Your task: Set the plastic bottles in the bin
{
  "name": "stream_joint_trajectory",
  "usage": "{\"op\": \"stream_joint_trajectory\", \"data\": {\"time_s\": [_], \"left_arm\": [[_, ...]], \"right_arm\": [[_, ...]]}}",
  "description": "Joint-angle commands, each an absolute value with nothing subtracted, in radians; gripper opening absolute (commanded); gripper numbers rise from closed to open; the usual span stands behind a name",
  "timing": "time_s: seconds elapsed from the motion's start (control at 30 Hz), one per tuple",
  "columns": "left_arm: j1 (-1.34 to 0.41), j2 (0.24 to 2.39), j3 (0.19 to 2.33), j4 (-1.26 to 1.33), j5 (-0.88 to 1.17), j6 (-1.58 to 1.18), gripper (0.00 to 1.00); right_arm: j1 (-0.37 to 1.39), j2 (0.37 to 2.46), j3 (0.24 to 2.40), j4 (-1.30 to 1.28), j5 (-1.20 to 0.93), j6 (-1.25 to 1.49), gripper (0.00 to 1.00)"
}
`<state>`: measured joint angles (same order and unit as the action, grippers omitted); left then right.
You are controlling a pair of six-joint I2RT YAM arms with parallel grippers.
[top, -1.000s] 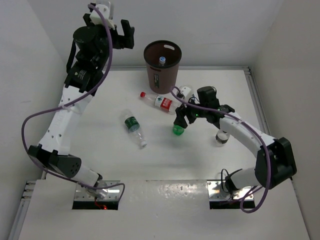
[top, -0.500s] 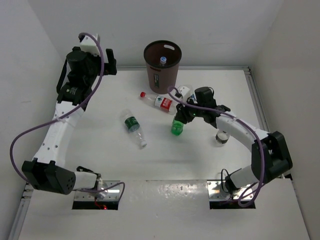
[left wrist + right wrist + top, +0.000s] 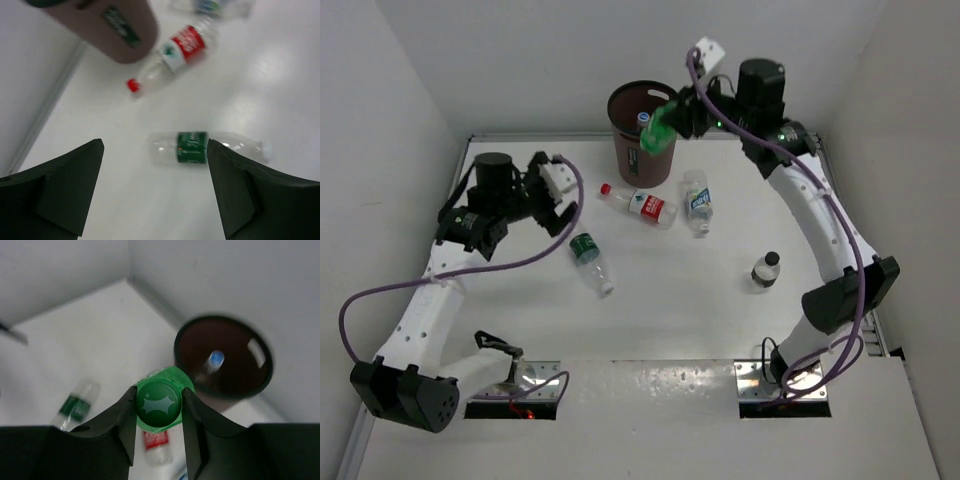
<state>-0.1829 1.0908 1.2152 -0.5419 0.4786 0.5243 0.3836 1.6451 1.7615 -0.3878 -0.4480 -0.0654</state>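
My right gripper is going to move outward over the bin's opening, beside the blue-capped clear bottle, because the green translucent bottle [image 3: 658,130] is still hanging at the bin's rim.
My right gripper [image 3: 670,115] is shut on the green translucent bottle [image 3: 658,130] and holds it by its cap [image 3: 159,405] in the air at the right rim of the dark brown bin [image 3: 632,160]. The bin [image 3: 260,372] holds a clear bottle with a blue cap [image 3: 215,360]. The red-white bottle [image 3: 638,204], the blue-white bottle [image 3: 697,202] and the dark-green-labelled bottle [image 3: 588,258] lie on the table. The short black-capped bottle [image 3: 766,269] stands at the right. My left gripper [image 3: 552,192] is open and empty above the dark-green-labelled bottle [image 3: 192,147].
White walls close in the table on the left, back and right. The bin stands against the back wall. In the left wrist view the red-white bottle [image 3: 175,52] lies just below the bin [image 3: 107,25].
My right gripper has lifted the green bottle from the table's middle up to the bin's rim. My left arm has swung down from the back wall to above the dark-green-labelled bottle.
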Motion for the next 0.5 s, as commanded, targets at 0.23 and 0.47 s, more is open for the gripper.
{"op": "stream_joint_trajectory", "data": {"time_s": [0.23, 0.47], "left_arm": [[-0.367, 1.078, 1.078, -0.678, 0.476, 0.834, 0.87], [-0.403, 1.124, 1.069, -0.678, 0.486, 0.86, 0.91]], "right_arm": [[0.368, 1.908, 2.151, -0.226, -0.281, -0.078, 0.03], [0.333, 2.025, 2.12, -0.082, -0.187, -0.069, 0.03]]}}
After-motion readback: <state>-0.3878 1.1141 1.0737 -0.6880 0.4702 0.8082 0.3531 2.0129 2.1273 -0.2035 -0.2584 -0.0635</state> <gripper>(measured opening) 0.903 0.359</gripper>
